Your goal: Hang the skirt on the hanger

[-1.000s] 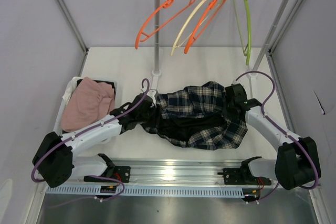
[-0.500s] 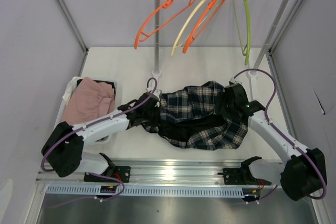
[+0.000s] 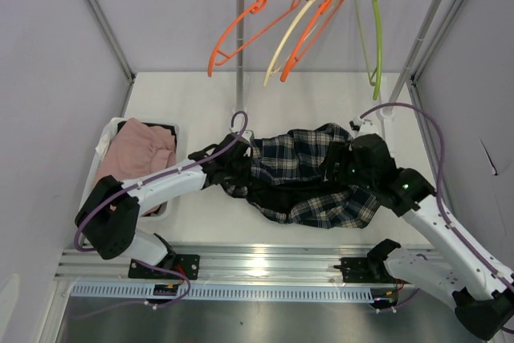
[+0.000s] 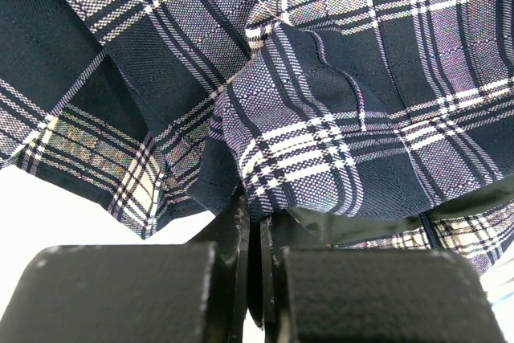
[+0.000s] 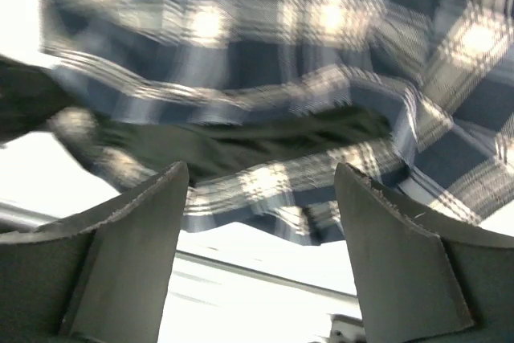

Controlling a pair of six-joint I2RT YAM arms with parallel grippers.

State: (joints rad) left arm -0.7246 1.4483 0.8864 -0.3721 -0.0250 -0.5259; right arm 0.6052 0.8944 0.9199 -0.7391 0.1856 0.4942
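Note:
My right gripper moves away from the skirt (image 3: pixel 301 176), up and outward to the green hanger's near arm (image 3: pixel 378 38) next, since that hanger hangs empty and closest.
The dark plaid skirt (image 3: pixel 301 176) lies crumpled in the middle of the white table. My left gripper (image 3: pixel 241 168) sits at its left edge, and in the left wrist view the gripper (image 4: pixel 261 226) is shut on a fold of the skirt (image 4: pixel 321 118). My right gripper (image 3: pixel 341 170) hovers over the skirt's right part. In the blurred right wrist view this gripper (image 5: pixel 261 194) is open, with the skirt (image 5: pixel 265 78) beyond its fingers (image 5: pixel 128 230) and nothing pinched. Several hangers hang on the rail at the back: orange (image 3: pixel 249 26), cream (image 3: pixel 291 38), orange (image 3: pixel 317 26) and green (image 3: pixel 376 38).
A bin (image 3: pixel 103 144) at the left holds a pink cloth (image 3: pixel 136 158). The rack's upright pole (image 3: pixel 239 46) stands just behind the skirt, and a slanted pole (image 3: pixel 422 42) stands at the right. A metal rail (image 3: pixel 257 263) runs along the near edge.
My left gripper has shut on the skirt's left edge and pushed right. My right gripper has opened, let go of the skirt, and its arm has lifted up.

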